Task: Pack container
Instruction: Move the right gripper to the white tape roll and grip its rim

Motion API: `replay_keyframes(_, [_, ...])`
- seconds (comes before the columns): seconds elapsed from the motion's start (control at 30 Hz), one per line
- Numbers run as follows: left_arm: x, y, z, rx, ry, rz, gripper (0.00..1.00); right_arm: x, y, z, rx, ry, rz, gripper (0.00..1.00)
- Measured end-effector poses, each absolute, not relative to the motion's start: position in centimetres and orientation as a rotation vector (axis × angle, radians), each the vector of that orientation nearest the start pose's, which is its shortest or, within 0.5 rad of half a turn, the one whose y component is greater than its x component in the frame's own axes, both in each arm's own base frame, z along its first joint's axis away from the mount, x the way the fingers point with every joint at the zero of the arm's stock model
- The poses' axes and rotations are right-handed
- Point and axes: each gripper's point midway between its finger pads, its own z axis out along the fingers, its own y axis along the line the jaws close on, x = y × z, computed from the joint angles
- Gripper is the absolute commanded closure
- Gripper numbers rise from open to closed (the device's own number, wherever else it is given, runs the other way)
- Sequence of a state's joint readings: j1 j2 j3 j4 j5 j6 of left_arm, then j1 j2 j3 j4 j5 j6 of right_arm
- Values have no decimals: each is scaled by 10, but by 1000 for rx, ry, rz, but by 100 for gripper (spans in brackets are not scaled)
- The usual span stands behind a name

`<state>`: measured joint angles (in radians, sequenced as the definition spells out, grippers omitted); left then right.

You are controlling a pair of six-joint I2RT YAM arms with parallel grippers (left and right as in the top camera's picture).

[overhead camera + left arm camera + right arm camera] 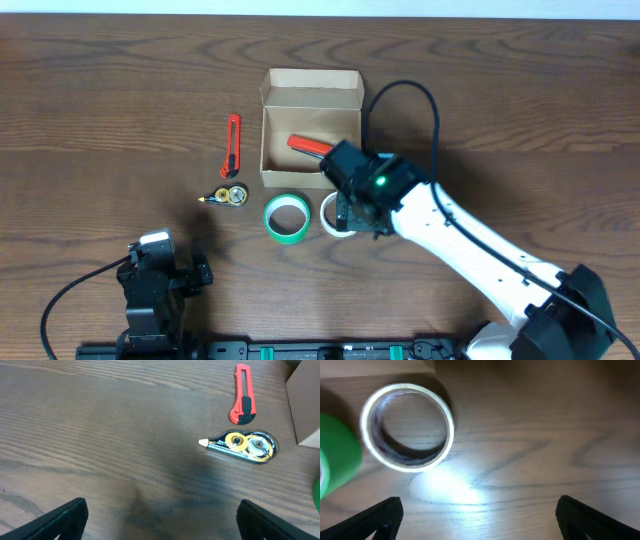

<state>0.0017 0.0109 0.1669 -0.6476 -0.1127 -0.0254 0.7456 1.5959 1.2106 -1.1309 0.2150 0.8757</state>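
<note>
Next, my right gripper moves down onto the white tape roll's side (448,439) farthest from the green roll (335,460). Bare wood and the white roll's open middle leave both fingers room.
The container (310,128), a tan cardboard box, stands open at the table's back middle with its lid flap up; a red-handled tool (308,146) lies inside. Its corner (305,405) shows at the right edge of the left wrist view. Just in front of the box my right gripper (348,212) hangs open over the table, empty, beside a white tape roll (407,427) and a green tape roll (335,460). In the right wrist view its jaws (480,522) stand wide apart over bare wood. My left gripper (162,527) is open and empty at the front left.
A red utility knife (232,146) and a correction tape dispenser (228,196) lie left of the box. The green roll (286,217) sits left of the white roll (331,218). The left arm (155,285) rests near the front edge.
</note>
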Motion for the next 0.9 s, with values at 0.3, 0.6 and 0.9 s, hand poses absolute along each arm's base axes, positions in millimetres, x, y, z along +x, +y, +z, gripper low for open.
replay_keyframes(0.3, [204, 20, 98, -97, 2058, 102, 5, 239, 178, 58, 439, 2888, -26, 5])
replay_keyframes(0.6, [204, 20, 98, -97, 2058, 102, 4, 248, 187, 45, 490, 2835, 75, 16])
replay_keyframes(0.9, [204, 20, 98, -97, 2058, 102, 5, 248, 180, 33, 520, 2832, 76, 21])
